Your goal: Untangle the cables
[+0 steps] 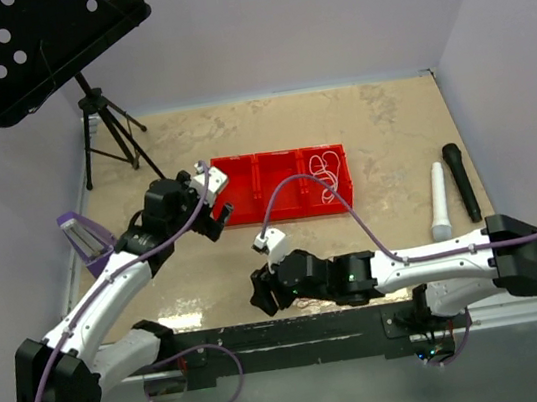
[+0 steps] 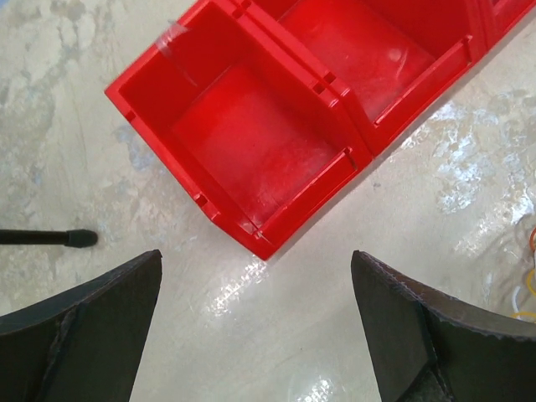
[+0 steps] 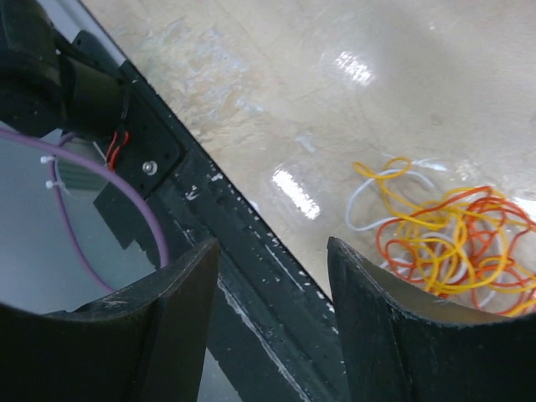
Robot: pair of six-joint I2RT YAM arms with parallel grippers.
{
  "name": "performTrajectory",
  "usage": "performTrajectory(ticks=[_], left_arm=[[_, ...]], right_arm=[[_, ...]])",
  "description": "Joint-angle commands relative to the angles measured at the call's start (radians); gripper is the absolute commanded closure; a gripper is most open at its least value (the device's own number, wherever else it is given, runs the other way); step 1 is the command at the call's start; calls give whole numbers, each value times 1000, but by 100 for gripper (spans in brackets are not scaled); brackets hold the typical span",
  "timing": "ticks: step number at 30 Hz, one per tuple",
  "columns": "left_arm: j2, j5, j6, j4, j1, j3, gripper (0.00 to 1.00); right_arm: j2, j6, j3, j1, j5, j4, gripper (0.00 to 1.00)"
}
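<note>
My right gripper should next go down and move over from the black front edge onto the white loop that sticks out of the edge of the tangle.
A tangle of thin orange, yellow and white cables lies on the beige table, just right of my right gripper. That gripper is open with nothing between its fingers and hangs over the table's black front edge. In the top view the right gripper sits low near the front edge, and its arm hides the tangle. A white cable lies coiled in the right compartment of the red tray. My left gripper is wide open and empty, just in front of the red tray's left corner. The left gripper shows there in the top view too.
A black microphone and a white cylinder lie at the right of the table. A music stand on a tripod stands at the back left, one foot near the tray. The tray's left compartment holds nothing.
</note>
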Motion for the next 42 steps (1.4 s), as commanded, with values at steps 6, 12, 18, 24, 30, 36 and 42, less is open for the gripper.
performTrajectory(ticks=[6,12,18,24,30,36,42], left_arm=[[77,69,-42,-74,24,92,0],[73,60,-38,-90,24,77,0],[37,78,-27,-81,24,60,0],[36,90,-19,-83,24,57,0],[36,89,-15,-78,24,58,0],[28,97,-16,-73,24,57,0],[-5,113,-9,-70,24,45,0]], right_arm=[[162,11,54,27,-28,88,42],[292,1,112,26,54,56,47],[329,-31,164,43,140,13,51],[343,-14,188,57,191,-52,52],[357,35,184,60,235,-107,53],[409,44,206,58,268,-116,54],[444,50,229,60,294,-93,58]])
